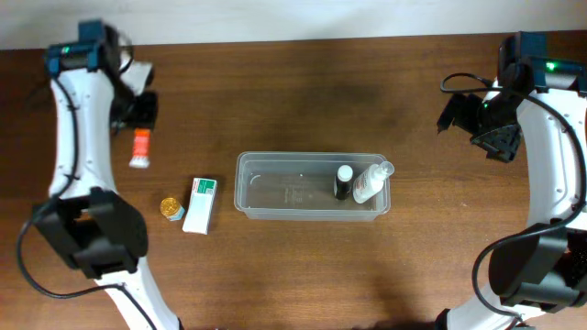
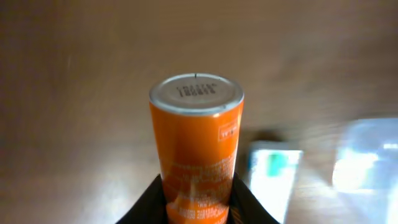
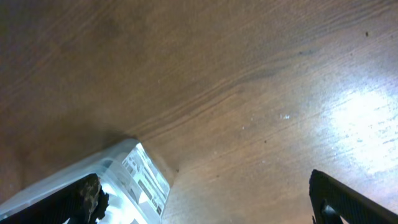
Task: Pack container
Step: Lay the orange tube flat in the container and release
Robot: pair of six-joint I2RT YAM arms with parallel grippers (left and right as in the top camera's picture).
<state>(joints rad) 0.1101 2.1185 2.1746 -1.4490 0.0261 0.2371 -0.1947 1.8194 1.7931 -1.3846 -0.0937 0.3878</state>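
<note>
My left gripper holds the orange tube (image 1: 139, 147). Next, it will turn the tube lengthwise and then lower it there.
The clear container (image 1: 280, 189) stands at the table's middle. It holds a small dark bottle with a white cap (image 1: 343, 181) and a clear bottle (image 1: 370, 181) at its right end. My left gripper (image 1: 141, 126) is at the far left, shut on an orange tube (image 1: 139, 147). In the left wrist view the tube (image 2: 196, 143) sits between the jaws (image 2: 196, 208), silver end facing the camera. My right gripper (image 1: 496, 139) is open and empty at the far right. In the right wrist view its fingers (image 3: 208, 208) are wide apart, with a container corner (image 3: 127, 177) at lower left.
A white-and-green carton (image 1: 200, 203) lies left of the container, with a small gold round thing (image 1: 171, 208) beside it. The carton (image 2: 273, 177) and the blurred container (image 2: 367, 158) show past the tube in the left wrist view. Both arm bases stand at the front corners.
</note>
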